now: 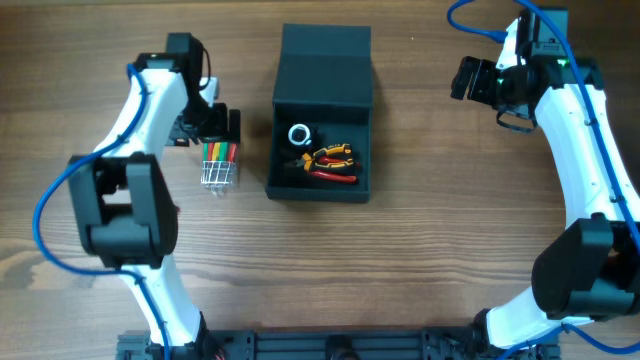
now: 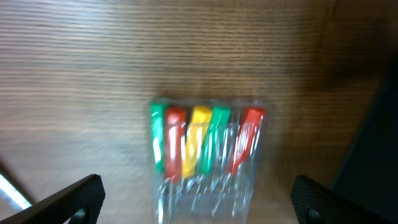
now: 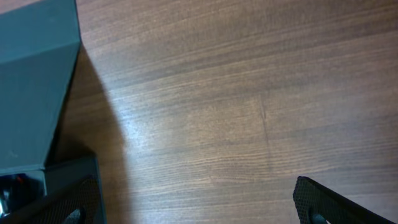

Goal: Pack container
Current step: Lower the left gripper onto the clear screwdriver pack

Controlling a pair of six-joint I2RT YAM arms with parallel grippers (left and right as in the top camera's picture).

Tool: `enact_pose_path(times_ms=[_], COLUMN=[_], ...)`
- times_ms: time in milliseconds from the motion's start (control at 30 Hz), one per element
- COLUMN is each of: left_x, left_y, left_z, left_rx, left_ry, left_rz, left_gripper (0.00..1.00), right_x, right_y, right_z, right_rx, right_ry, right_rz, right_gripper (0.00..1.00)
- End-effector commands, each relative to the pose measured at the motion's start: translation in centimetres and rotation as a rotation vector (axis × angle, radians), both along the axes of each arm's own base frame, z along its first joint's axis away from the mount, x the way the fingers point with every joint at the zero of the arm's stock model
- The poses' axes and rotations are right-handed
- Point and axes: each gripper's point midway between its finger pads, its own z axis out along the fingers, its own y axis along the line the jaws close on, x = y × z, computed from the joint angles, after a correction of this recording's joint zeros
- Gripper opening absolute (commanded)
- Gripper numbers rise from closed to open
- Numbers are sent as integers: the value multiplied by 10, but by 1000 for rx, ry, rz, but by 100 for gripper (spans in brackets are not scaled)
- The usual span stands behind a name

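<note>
My left gripper moves down over the handle end of the clear screwdriver pack (image 1: 220, 153) (image 2: 206, 140) next.
The dark teal-grey container (image 1: 322, 185) stands at the table's middle with its flap lid (image 1: 326, 65) open toward the back. Inside lie red and yellow handled pliers (image 1: 330, 165) and a white tape roll (image 1: 299, 133). A clear pack of screwdrivers (image 1: 218, 165) with green, red and yellow handles lies left of the container; it also shows in the left wrist view (image 2: 205, 155). My left gripper (image 1: 212, 125) is open and empty just behind the pack, its fingers (image 2: 199, 199) either side of it. My right gripper (image 1: 467, 78) is open and empty, right of the lid (image 3: 31, 81).
Bare wooden table (image 1: 450, 220) surrounds the container. The arm bases stand at the front edge.
</note>
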Motion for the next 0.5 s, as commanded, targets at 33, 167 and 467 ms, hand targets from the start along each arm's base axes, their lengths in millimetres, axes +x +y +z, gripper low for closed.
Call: enact_pose_path(times_ms=[33, 167, 467], left_x=[5, 5, -13], left_y=[-12, -16, -8], left_z=[-16, -21, -35], left_rx=[19, 22, 69], left_ry=[13, 21, 72], left_rz=[-11, -11, 32], left_gripper=[100, 100, 100], right_x=[3, 2, 0], right_y=[-1, -2, -2], right_z=[-3, -3, -4], right_rx=[-13, -14, -25], right_ry=[-1, 1, 10], right_rz=[24, 24, 46], right_gripper=[100, 100, 100])
